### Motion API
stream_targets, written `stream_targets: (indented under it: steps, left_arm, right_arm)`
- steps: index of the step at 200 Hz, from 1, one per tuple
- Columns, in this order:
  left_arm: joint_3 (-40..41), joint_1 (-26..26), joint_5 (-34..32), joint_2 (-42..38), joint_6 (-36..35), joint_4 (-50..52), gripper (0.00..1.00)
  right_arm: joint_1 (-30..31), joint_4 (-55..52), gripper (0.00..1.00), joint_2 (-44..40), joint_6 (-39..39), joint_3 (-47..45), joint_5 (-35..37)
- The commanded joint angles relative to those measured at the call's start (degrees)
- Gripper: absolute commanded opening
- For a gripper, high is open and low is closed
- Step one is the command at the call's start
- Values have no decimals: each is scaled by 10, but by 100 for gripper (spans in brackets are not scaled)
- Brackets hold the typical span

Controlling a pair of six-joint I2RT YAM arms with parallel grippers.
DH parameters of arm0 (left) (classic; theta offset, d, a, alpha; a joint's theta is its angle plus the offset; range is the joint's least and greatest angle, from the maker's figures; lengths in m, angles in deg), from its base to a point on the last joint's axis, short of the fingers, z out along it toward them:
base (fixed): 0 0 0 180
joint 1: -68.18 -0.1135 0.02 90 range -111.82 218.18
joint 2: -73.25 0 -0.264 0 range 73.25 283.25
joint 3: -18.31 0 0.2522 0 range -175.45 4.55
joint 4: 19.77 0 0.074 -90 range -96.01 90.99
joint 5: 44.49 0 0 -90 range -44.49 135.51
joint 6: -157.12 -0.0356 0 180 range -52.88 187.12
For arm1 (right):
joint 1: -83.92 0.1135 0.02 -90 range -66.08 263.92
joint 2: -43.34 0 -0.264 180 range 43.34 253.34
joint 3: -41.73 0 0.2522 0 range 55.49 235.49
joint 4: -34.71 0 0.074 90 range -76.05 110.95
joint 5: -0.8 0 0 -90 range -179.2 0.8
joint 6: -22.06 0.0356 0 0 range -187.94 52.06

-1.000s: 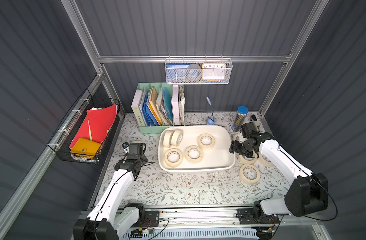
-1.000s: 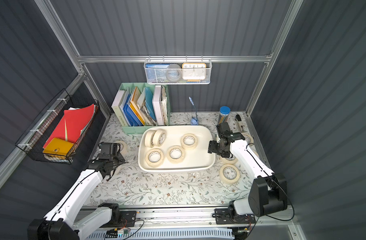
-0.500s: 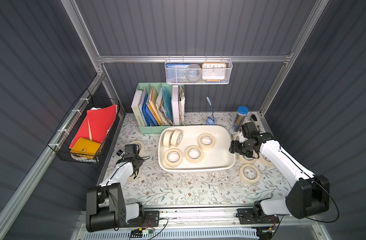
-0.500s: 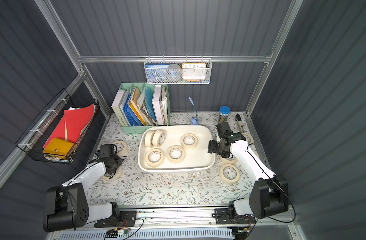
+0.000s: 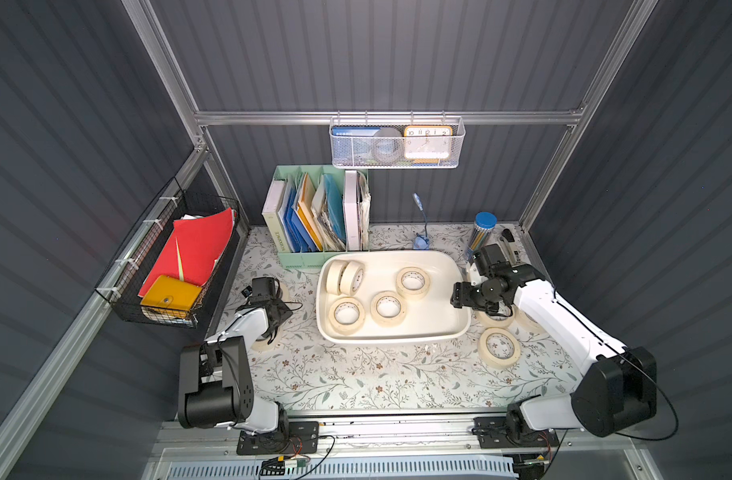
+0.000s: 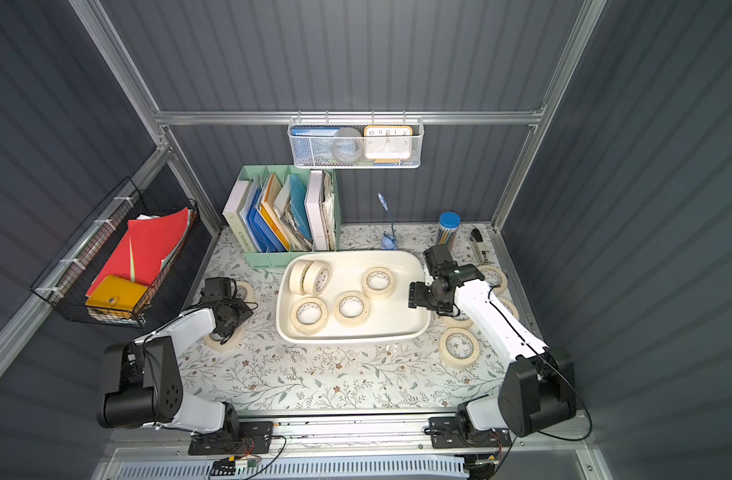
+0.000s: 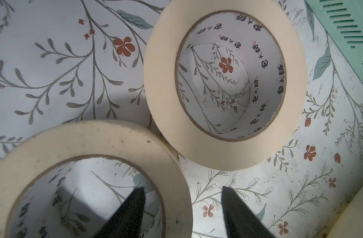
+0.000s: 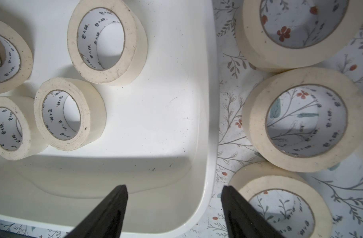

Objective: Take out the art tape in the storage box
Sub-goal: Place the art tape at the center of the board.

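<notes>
I should lower my right gripper outward into the box, astride its closest tape roll's side (image 5: pixel 426 284) (image 8: pixel 130 51) by the box's bare bottom, as that roll is below and outward of my gripper.
The storage box (image 5: pixel 397 338) (image 6: pixel 347 338) is an off-white tub at mid-table. Several cream art tape rolls lie in it, one of them (image 5: pixel 388 306) (image 8: pixel 61 115) near its middle. My left gripper (image 7: pixel 181 188) (image 5: pixel 272 326) is open, low over the mat left of the box. It straddles the wall of a flat-lying roll (image 7: pixel 106 140) (image 6: pixel 225 343), one finger inside the core and one outside, with a gap on each side. A second roll (image 7: pixel 160 61) lies just beyond. My right gripper (image 8: pixel 173 186) (image 5: pixel 459 295) hangs open and empty over the box's right rim (image 8: pixel 211 103).
More rolls lie on the mat right of the box, one (image 5: pixel 499 348) (image 8: pixel 304 117) close to the right arm. A mint file organiser (image 5: pixel 314 216) stands behind the box, a pencil tube (image 5: pixel 482 232) at back right. A black wire basket (image 5: pixel 169 266) hangs on the left wall.
My left arm has folded down to the mat left of the box and its jaws have opened off the roll lying there. The right arm has shifted slightly left, further over the box.
</notes>
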Motion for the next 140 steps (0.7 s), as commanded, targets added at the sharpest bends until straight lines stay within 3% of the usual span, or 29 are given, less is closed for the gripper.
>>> stream_targets:
  steps: [1, 31, 83, 140]
  left_arm:
    - [-1, -2, 12, -9, -19, 5, 81]
    - [-10, -2, 22, -21, -50, 22, 99]
    - [2, 14, 21, -134, -71, 65, 100]
    - [-33, 176, -23, -179, -78, 94, 100]
  right_arm:
    - [13, 26, 78, 33, 13, 34, 1]
    - [31, 61, 77, 98, 27, 75, -5]
    - [55, 72, 68, 241, 35, 164, -9]
    - [63, 59, 66, 351, 34, 238, 18]
